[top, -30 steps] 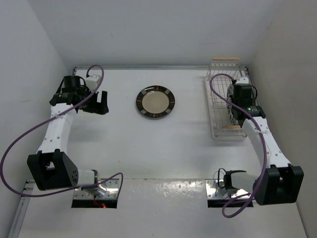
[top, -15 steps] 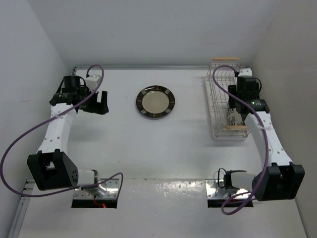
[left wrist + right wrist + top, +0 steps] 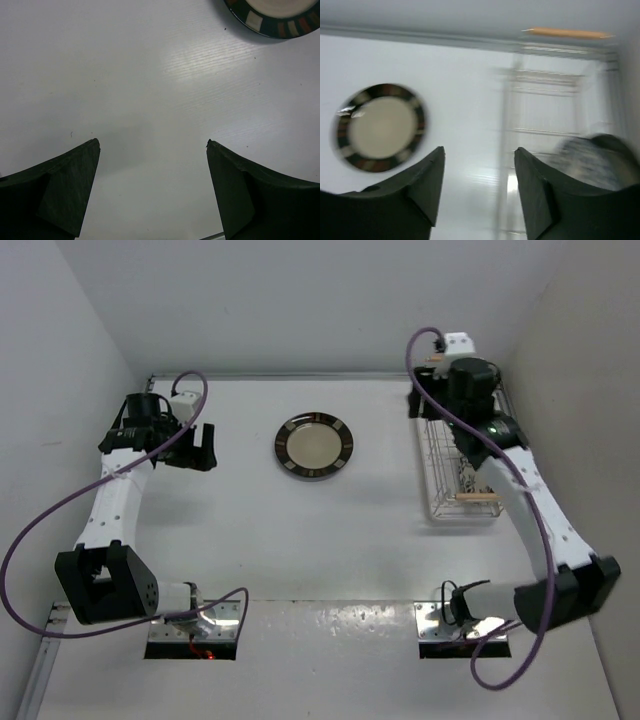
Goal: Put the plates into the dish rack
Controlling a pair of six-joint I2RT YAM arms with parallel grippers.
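Observation:
The cream plate is still outside the rack (image 3: 432, 480), so I will swing, tilt and lower my right gripper to it and close on the plate's rim facing the rack.
A cream plate with a dark, light-marked rim (image 3: 314, 447) lies flat on the table, also in the left wrist view (image 3: 280, 17) and the right wrist view (image 3: 380, 127). The white wire dish rack (image 3: 432, 480) stands at the right, partly under my right arm. A patterned plate (image 3: 467, 475) stands on edge in the rack; in the blurred right wrist view it (image 3: 592, 160) shows with a dark rim behind it. My right gripper (image 3: 415, 405) (image 3: 479, 150) hangs open and empty above the rack's far left side. My left gripper (image 3: 203, 448) (image 3: 152, 144) is open and empty over bare table, left of the flat plate.
White walls close in the table on the left, back and right. The rack (image 3: 550, 100) sits against the right wall, with a wooden handle (image 3: 567, 33) at its far end and another (image 3: 478, 498) at its near end. Purple cables loop from both arms.
My right gripper has opened, let go of the plate it held in the rack, and lifted toward the rack's far left end. The left arm has not moved.

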